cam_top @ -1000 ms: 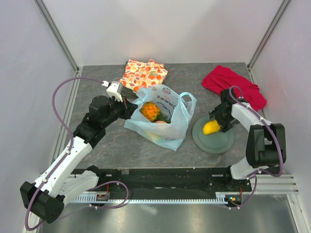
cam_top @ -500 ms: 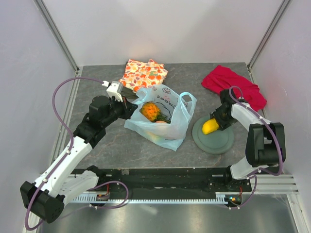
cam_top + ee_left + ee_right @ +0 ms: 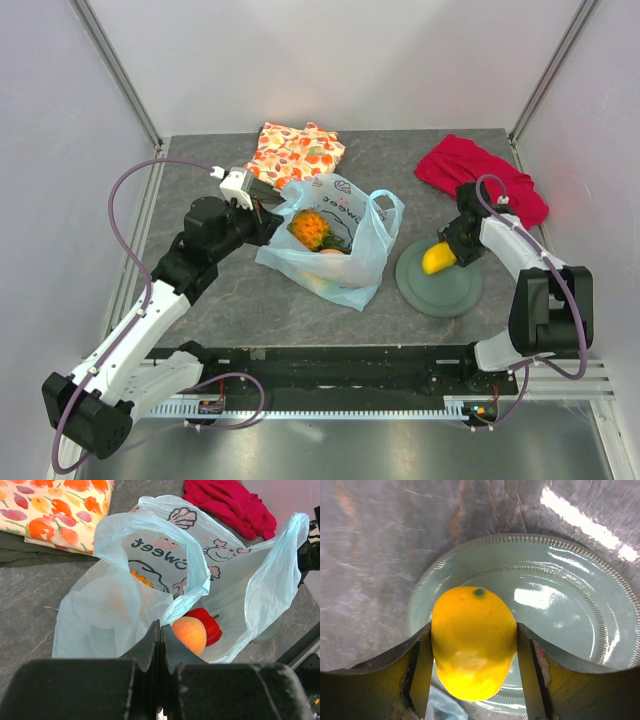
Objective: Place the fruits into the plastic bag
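Note:
My right gripper lifts the mango across next, lowers it and releases. The bag's open space beside the pineapple is left of my gripper in the top view.
The light-blue plastic bag (image 3: 335,250) lies open mid-table; it also shows in the left wrist view (image 3: 150,575). Inside it are the orange pineapple (image 3: 309,230), an orange peach (image 3: 190,634) and a red pepper-like piece (image 3: 209,625). My left gripper (image 3: 160,630) is shut on the bag's left rim and holds it up. My right gripper (image 3: 473,645) is shut on a yellow mango (image 3: 472,640) and holds it just above the grey-green plate (image 3: 570,630). In the top view the mango (image 3: 436,259) is over the plate's (image 3: 440,290) back part. The second mango is hidden.
An orange floral cloth (image 3: 295,152) lies at the back behind the bag. A red cloth (image 3: 480,178) lies at the back right, close to my right arm. The grey table (image 3: 220,300) is walled on three sides.
My right gripper has lifted the mango off the plate and moved it slightly back and right. The left arm and the bag have not moved.

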Controlling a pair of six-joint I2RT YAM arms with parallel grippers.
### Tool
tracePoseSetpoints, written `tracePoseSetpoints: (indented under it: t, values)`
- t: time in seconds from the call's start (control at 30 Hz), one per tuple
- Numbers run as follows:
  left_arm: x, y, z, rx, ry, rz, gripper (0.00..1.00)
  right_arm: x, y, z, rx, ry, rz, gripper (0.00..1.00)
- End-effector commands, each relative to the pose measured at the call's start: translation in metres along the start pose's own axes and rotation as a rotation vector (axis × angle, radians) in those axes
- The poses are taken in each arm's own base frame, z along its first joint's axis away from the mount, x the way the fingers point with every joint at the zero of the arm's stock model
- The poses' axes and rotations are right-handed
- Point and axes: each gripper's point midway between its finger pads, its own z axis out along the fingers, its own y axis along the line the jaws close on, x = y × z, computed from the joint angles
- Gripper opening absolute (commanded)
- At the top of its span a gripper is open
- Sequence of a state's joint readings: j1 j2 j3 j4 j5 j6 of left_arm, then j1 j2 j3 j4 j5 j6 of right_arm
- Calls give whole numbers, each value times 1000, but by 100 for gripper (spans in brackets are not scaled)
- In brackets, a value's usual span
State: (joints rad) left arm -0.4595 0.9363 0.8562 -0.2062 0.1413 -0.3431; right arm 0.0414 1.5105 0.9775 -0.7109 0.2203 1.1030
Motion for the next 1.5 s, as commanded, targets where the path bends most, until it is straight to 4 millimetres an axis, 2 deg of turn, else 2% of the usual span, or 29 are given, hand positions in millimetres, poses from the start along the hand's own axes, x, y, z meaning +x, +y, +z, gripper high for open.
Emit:
tracePoseSetpoints:
  t: [0.0,0.03,0.1,0.2,0.3,0.33,0.4,0.43,0.47,0.5,0.53,0.57,0.63,0.67,0.73,0.77,0.8,0.83,0.9,0.93,0.97,1.0,1.03,1.07,1.1,1.17,1.2,1.3,1.47]
  values:
    - [-14,-3,-1,14,-53,24,1,-32,21,-37,-90,-121,16,16]
    - [-14,-3,0,17,-52,23,1,-37,25,-44,-102,-135,13,7]
    - [-14,-4,0,20,-51,21,2,-45,35,-60,-139,-172,11,0]
    - [-13,-4,0,21,-50,21,1,-50,46,-81,-191,-205,-9,0]
    - [-12,-4,0,23,-46,20,2,-54,68,-111,-283,-243,-33,0]
    - [-12,-4,0,24,-49,20,2,-58,80,-125,-340,-262,-39,0]
    - [-13,-5,-1,25,-52,19,2,-55,98,-151,-448,-286,-114,0]
    - [-13,-5,-1,27,-51,19,2,-57,117,-171,-560,-320,-120,0]
    - [-14,-5,-1,29,-52,18,2,-52,125,-196,-647,-358,-158,0]
    - [-14,-5,-1,28,-56,18,2,-51,129,-207,-694,-387,-167,0]
    - [-14,-5,-2,28,-54,18,1,-56,141,-229,-778,-445,-155,0]
    - [-13,-5,-1,27,-53,16,2,-48,146,-248,-837,-462,-177,0]
    - [-13,-5,-2,26,-55,15,2,-49,156,-274,-904,-519,-221,0]
    - [-12,-4,-2,25,-55,12,2,-39,162,-282,-928,-518,-258,0]
    - [-12,-5,-2,29,-56,12,2,-34,171,-302,-974,-554,-321,0]
    - [-12,-5,-2,31,-53,10,2,-21,176,-309,-1005,-554,-370,0]
    - [-12,-6,-2,35,-55,9,2,-18,181,-320,-1038,-586,-405,0]
    - [-12,-6,-2,36,-53,9,2,-1,186,-329,-1083,-578,-456,0]
    - [-11,-6,-1,37,-51,7,1,10,193,-345,-1132,-611,-521,0]
    - [-11,-7,-1,37,-51,4,2,28,198,-350,-1159,-597,-574,0]
    - [-11,-7,-1,38,-49,4,2,35,202,-363,-1186,-605,-597,0]
    - [-12,-7,-2,39,-52,5,2,44,204,-366,-1189,-626,-665,0]
    - [-11,-7,-1,39,-52,3,2,69,210,-366,-1203,-603,-729,0]
    - [-12,-8,-2,41,-54,4,2,72,211,-372,-1186,-625,-750,0]
    - [-11,-7,-2,38,-50,2,2,96,215,-370,-1183,-620,-826,0]
    - [-12,-7,-1,39,-53,2,2,113,216,-370,-1169,-623,-879,0]
    - [-12,-7,-2,40,-50,1,2,131,218,-365,-1160,-609,-925,0]
    - [-12,-7,-2,36,-51,1,1,156,220,-346,-1111,-581,-1011,0]
    - [-12,-7,-3,33,-52,3,2,166,212,-305,-988,-541,-1031,0]
